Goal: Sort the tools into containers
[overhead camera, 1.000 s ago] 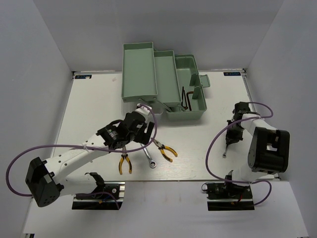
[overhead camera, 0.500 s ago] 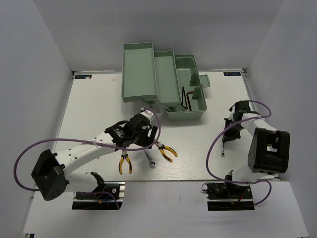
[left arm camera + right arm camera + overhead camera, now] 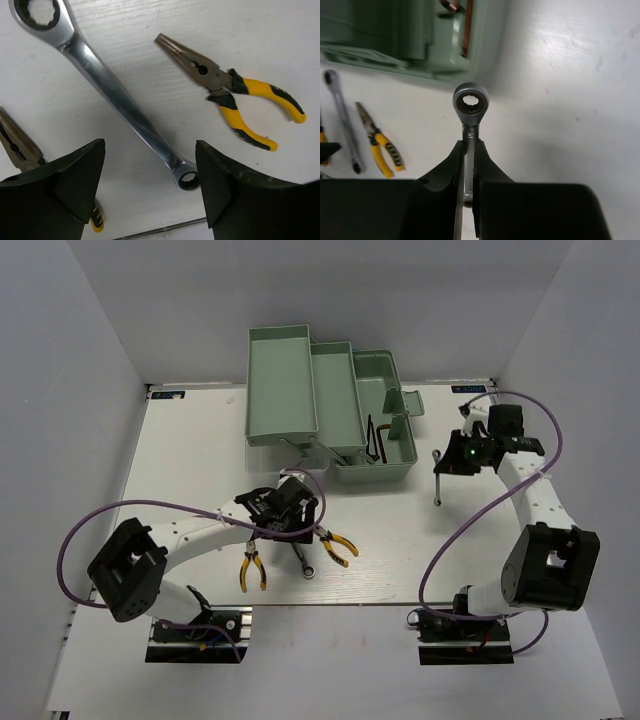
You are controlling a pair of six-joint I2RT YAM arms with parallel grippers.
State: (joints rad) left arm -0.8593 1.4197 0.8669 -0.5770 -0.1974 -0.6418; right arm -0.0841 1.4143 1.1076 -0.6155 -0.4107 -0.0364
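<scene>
My right gripper will lift outward next, past the section with hex keys (image 3: 375, 437) and over the middle tray, which is empty.
My left gripper (image 3: 297, 523) is open and empty, low over the long silver wrench (image 3: 303, 558), whose lower ring end lies between the fingers in the left wrist view (image 3: 125, 107). Yellow-handled pliers lie on either side of it (image 3: 250, 568) (image 3: 336, 546); the right pair also shows in the left wrist view (image 3: 235, 92). My right gripper (image 3: 450, 462) is shut on the short silver wrench (image 3: 470, 102), held above the table to the right of the pale green toolbox (image 3: 385, 375). Dark hex keys (image 3: 375, 437) lie in the toolbox's bottom compartment.
The toolbox stands open at the back middle, its fold-out trays (image 3: 282, 380) stepped out to the left. The table's near edge (image 3: 160, 231) runs just below the left gripper. White walls enclose the table on both sides and at the back.
My right gripper has lifted the short wrench off the table and carried it back and left toward the toolbox. My left gripper has come down over the long wrench.
</scene>
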